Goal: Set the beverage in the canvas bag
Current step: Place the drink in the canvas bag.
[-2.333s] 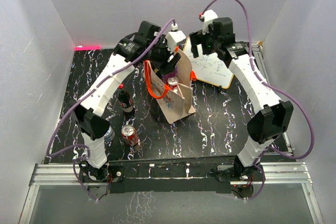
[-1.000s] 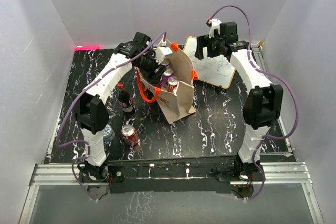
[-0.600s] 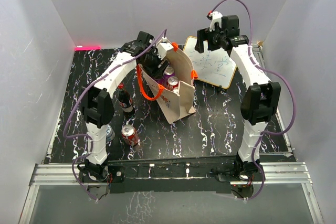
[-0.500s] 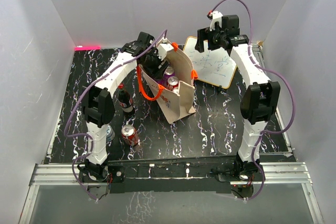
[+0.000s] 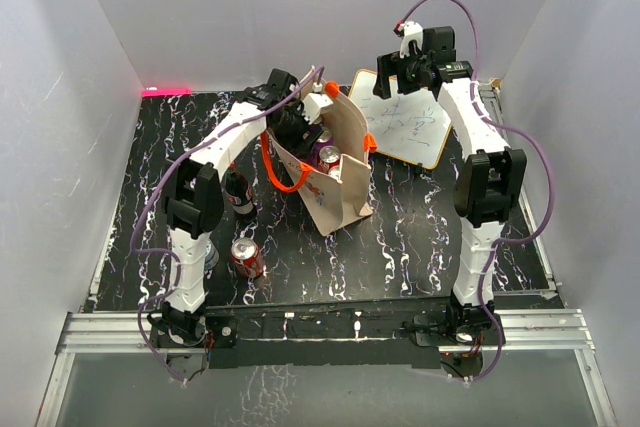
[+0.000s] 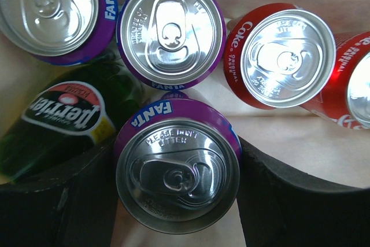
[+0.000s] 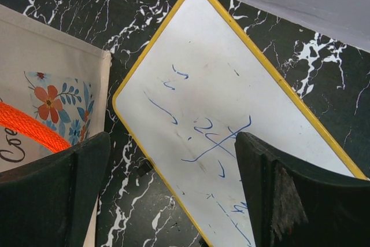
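Observation:
The bag's bare bottom shows between the Perrier bottle (image 6: 63, 114) and the nearer Coke can. My left gripper needs to go down into that gap and release the Fanta can.
The beige canvas bag (image 5: 340, 185) stands open mid-table, with orange handles and a floral print (image 7: 51, 99). My left gripper (image 5: 297, 129) reaches down into its mouth. In the left wrist view it (image 6: 177, 189) is shut on an upright purple Fanta can (image 6: 177, 174), both dark fingers (image 6: 277, 201) pressed to the can's sides. Inside the bag around it are two more Fanta cans (image 6: 171, 32), two red Coke cans (image 6: 286, 59) and a green Perrier bottle (image 6: 63, 114). My right gripper (image 5: 402, 72) hovers open and empty over the whiteboard, behind the bag.
A yellow-framed whiteboard (image 7: 231, 114) lies at the back right, beside the bag. Left of the bag stand a small cola bottle (image 5: 238, 192), a red can (image 5: 247, 256) and another can (image 5: 207, 255) behind the left arm. Grey walls enclose the black marbled table (image 5: 420, 237).
The left gripper went down into the bag with the can. The right gripper moved down and sideways over the whiteboard. Over the last half second little moved.

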You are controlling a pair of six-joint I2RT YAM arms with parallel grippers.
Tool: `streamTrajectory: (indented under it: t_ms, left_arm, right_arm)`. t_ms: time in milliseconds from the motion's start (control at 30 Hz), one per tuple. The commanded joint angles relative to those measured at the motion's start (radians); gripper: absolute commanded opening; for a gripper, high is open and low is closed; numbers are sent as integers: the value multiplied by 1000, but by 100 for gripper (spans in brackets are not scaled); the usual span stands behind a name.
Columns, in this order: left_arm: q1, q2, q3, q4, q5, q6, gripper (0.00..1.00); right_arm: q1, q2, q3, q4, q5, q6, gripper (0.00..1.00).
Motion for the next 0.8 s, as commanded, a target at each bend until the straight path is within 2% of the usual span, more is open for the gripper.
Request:
streamTrajectory:
  t_ms: [0, 167, 533, 767]
  left_arm:
    - [21, -30, -44, 122, -20, 81, 0]
    - [21, -22, -79, 140, -4, 87, 0]
    - [21, -30, -157, 150, -44, 82, 18]
    - [22, -11, -150, 149, -74, 47, 42]
  right_arm:
    - [-10, -5, 48, -1, -21, -29, 93]
    - [-16, -9, 36, -6, -18, -32, 93]
    - [-15, 4, 47, -20, -21, -23, 93]
    - [-15, 15, 72, -23, -25, -25, 93]
